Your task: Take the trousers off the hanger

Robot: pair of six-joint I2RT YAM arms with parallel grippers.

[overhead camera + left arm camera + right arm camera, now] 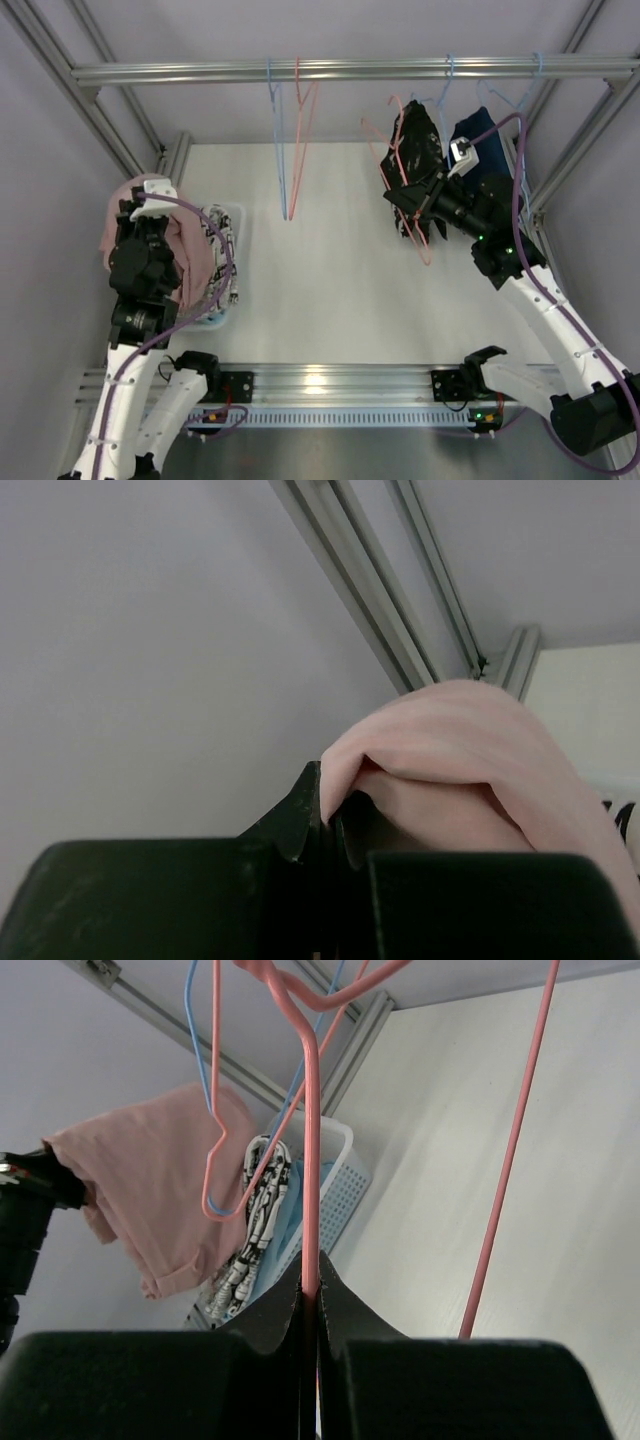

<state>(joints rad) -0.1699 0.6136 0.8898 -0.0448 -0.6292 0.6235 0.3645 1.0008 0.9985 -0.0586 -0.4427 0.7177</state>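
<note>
Next, my left gripper comes down toward the newsprint-patterned trousers, as the dusty pink trousers (470,760) hang past the basket's edge by the wall.
My left gripper (328,815) is shut on the dusty pink trousers (470,760), which hang from it above the white basket (233,215) at the table's left; they also show in the top view (190,250) and the right wrist view (150,1195). The newsprint-patterned trousers (255,1225) and the light blue trousers (285,1230) lie in the basket (345,1185). My right gripper (310,1285) is shut on the wire of a bare pink hanger (312,1140), which is held tilted, off the rail (400,160).
A metal rail (200,72) spans the back. A bare blue hanger (278,150) and a bare pink hanger (300,130) hang at its middle. More blue hangers (500,95) hang at the right by a dark navy garment (472,130).
</note>
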